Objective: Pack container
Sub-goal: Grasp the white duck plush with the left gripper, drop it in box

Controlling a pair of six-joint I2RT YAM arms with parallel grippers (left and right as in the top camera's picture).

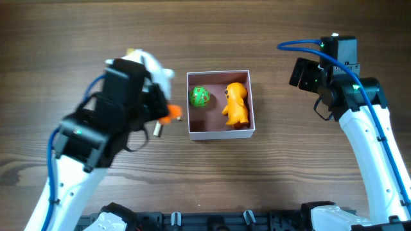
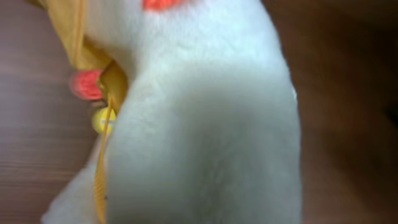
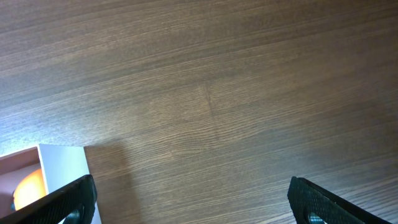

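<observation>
The white plush should go down into the gap between the green ball (image 1: 200, 96) and orange toy figure, so my left gripper should first move over the container (image 1: 218, 134).
The container (image 1: 218, 134), a shallow white-walled box with a pink inside, stands at the table's middle. In it lie a green ball (image 1: 200, 96) and an orange toy figure (image 1: 236, 104). My left gripper (image 1: 162, 117) is just left of the container, shut on a white plush toy (image 1: 156, 68) with orange and yellow parts. The plush (image 2: 205, 124) fills the left wrist view and hides the fingers. My right gripper (image 1: 304, 73) is open and empty right of the container, over bare wood (image 3: 193, 194). The container's corner (image 3: 62, 163) shows at the right wrist view's lower left.
The wooden table (image 1: 289, 167) lies around the container. Both arm bases stand at the front edge.
</observation>
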